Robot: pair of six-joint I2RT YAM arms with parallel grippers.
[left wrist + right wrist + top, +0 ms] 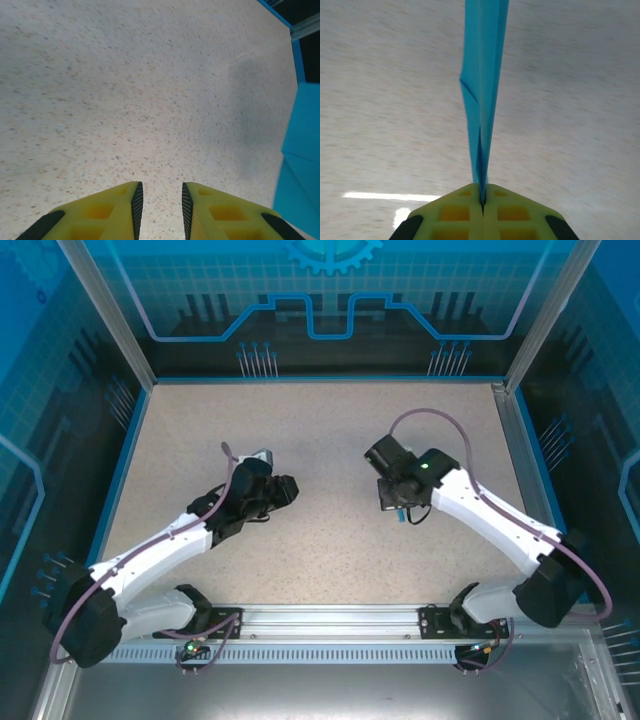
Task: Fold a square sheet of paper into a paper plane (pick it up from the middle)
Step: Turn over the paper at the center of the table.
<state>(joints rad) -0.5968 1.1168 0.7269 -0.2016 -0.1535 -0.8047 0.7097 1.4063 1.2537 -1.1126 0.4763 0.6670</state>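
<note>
My right gripper will carry the folded paper (pixel 482 75) across and down next, toward my left gripper, and release it on the bare table below.
My right gripper (pixel 482 194) is shut on a folded sheet of paper. The sheet is a narrow folded strip of cyan-blue paper seen edge-on, running straight away from the fingertips with a small crease on its left side. From above, the right gripper (pixel 386 496) hangs over the table's middle right. The left gripper (pixel 288 490) faces it from the left with a gap of table between them. In the left wrist view the left gripper (pixel 160 200) stands partly open, with nothing between its yellow fingers (pixel 120 210). A creased cyan surface (pixel 302 160) at that view's right edge looks like the same paper.
The speckled beige table (pixel 320 430) is bordered by a blue rim (pixel 320 379) and enclosed by blue printed walls (pixel 330 300). The table blurs beneath the paper in the right wrist view. An aluminium rail (pixel 330 618) carrying both arm bases runs along the near edge.
</note>
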